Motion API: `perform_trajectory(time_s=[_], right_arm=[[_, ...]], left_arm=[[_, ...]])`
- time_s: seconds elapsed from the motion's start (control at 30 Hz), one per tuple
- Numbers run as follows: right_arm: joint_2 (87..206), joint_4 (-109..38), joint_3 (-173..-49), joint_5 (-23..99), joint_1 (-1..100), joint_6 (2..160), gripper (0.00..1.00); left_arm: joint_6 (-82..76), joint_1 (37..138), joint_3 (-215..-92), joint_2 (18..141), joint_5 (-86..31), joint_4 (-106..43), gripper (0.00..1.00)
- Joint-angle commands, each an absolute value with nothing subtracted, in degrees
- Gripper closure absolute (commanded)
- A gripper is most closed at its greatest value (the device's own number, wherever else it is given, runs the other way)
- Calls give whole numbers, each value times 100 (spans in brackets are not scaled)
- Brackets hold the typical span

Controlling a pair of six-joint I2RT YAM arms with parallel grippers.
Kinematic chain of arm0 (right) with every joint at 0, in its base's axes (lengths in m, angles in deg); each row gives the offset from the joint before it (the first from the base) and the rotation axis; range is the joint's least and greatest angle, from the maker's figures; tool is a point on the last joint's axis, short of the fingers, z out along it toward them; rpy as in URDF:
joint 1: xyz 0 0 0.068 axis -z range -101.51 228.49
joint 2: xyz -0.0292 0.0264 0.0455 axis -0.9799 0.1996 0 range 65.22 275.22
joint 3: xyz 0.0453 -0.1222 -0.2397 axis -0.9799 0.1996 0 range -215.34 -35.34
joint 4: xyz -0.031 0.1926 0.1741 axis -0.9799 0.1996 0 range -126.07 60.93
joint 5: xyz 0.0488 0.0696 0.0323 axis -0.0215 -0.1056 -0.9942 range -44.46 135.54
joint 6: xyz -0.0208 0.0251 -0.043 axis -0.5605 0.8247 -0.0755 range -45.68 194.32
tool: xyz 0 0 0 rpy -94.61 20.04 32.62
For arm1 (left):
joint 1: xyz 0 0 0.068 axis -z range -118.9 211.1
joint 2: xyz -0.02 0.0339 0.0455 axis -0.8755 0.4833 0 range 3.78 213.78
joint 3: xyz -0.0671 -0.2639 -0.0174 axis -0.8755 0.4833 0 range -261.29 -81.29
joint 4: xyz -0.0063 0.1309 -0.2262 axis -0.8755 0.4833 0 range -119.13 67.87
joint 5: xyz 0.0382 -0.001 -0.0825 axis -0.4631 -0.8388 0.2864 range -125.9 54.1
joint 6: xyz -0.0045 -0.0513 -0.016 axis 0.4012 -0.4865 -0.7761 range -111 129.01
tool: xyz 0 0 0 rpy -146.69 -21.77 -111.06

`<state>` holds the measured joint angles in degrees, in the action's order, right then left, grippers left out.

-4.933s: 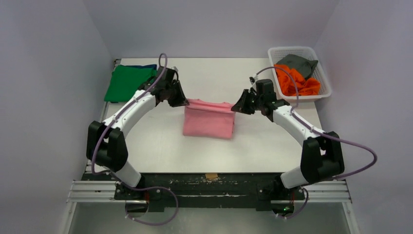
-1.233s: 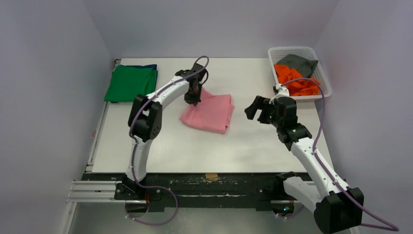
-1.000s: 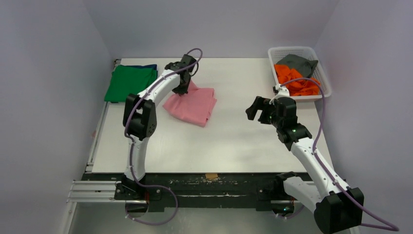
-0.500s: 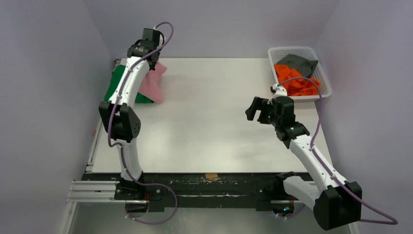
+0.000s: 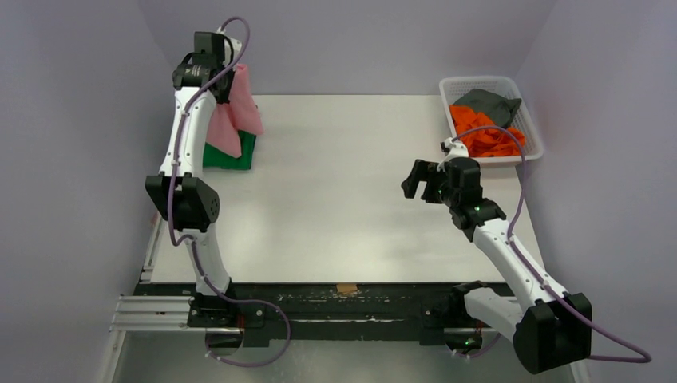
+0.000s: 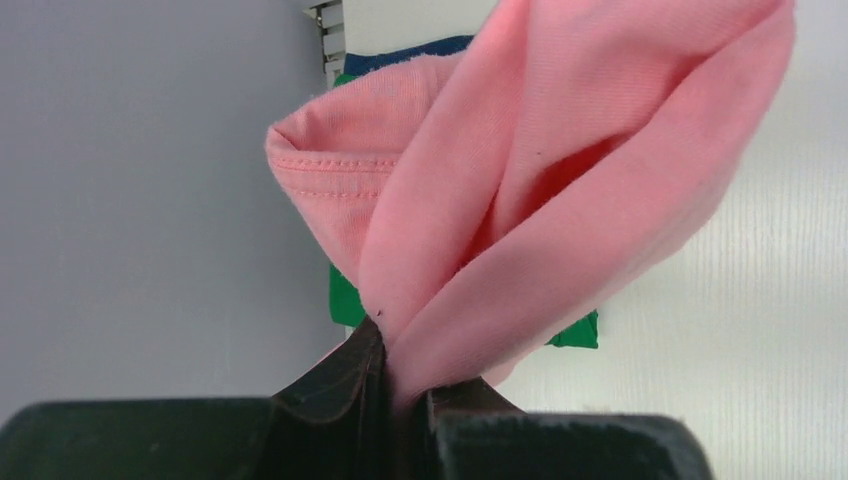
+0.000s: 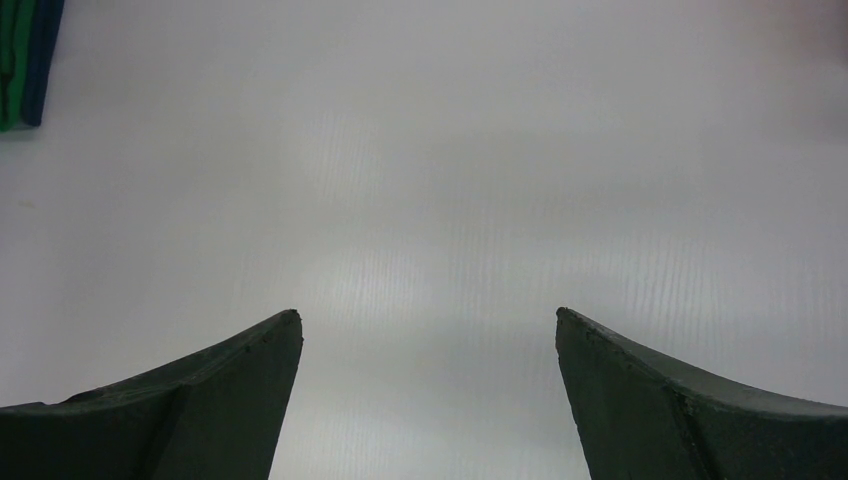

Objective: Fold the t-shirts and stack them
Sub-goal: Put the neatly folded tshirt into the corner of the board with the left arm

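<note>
My left gripper should next move down and toward the nearby side, then lay the light pink t-shirt [image 5: 241,105] over the green t-shirt [image 5: 233,156].
My left gripper [image 5: 230,76] is raised high at the far left of the table and is shut on the light pink t-shirt [image 5: 241,105]. The folded shirt hangs from it above the green t-shirt [image 5: 233,156]. In the left wrist view the pink t-shirt [image 6: 560,180] bunches out of the shut left gripper [image 6: 400,348]. Below it lie the green t-shirt [image 6: 346,300] and a dark blue t-shirt [image 6: 402,56]. My right gripper [image 5: 419,182] hovers open over bare table at the right. The right gripper [image 7: 428,316] has nothing between its fingers.
A white mesh basket [image 5: 453,83] stands at the far right corner with an orange t-shirt [image 5: 488,134] and a grey t-shirt [image 5: 487,102] in it. The grey side walls stand close to both table edges. The green and blue stack's edge [image 7: 14,60] shows in the right wrist view.
The left arm has lifted the pink t-shirt off the table's middle and carried it left and back, over the green t-shirt. The right arm has let go of the pink t-shirt and moved to the right.
</note>
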<state>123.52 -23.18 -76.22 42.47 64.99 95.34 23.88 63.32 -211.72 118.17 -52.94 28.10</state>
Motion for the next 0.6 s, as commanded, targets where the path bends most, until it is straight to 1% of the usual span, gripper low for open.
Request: perform_trajectory(time_s=[0.0, 0.13, 0.23, 0.33, 0.5, 0.53, 0.57], right_arm=[[12581, -2379, -7794, 4244, 6489, 9475, 3], [12758, -2352, -7871, 4313, 6488, 9490, 3], [12828, -2363, -7889, 4362, 6487, 9498, 3], [12878, -2391, -7885, 4421, 6488, 9523, 3], [12999, -2378, -7885, 4530, 6491, 9548, 3], [13018, -2385, -7885, 4548, 6492, 9550, 3], [13043, -2387, -7889, 4546, 6492, 9558, 3]], left_arm=[[2447, 6118, -21490, 12508, -5052, 2711, 100], [2249, 5711, -22145, 13299, -5061, 2812, 100], [2005, 5405, -22357, 13673, -5199, 2627, 95], [1635, 5160, -22377, 13876, -5180, 2352, 91], [960, 4781, -22547, 14147, -5180, 2104, 90], [866, 4727, -22554, 14178, -5097, 2081, 88], [774, 4695, -22537, 14190, -4999, 2057, 84]])
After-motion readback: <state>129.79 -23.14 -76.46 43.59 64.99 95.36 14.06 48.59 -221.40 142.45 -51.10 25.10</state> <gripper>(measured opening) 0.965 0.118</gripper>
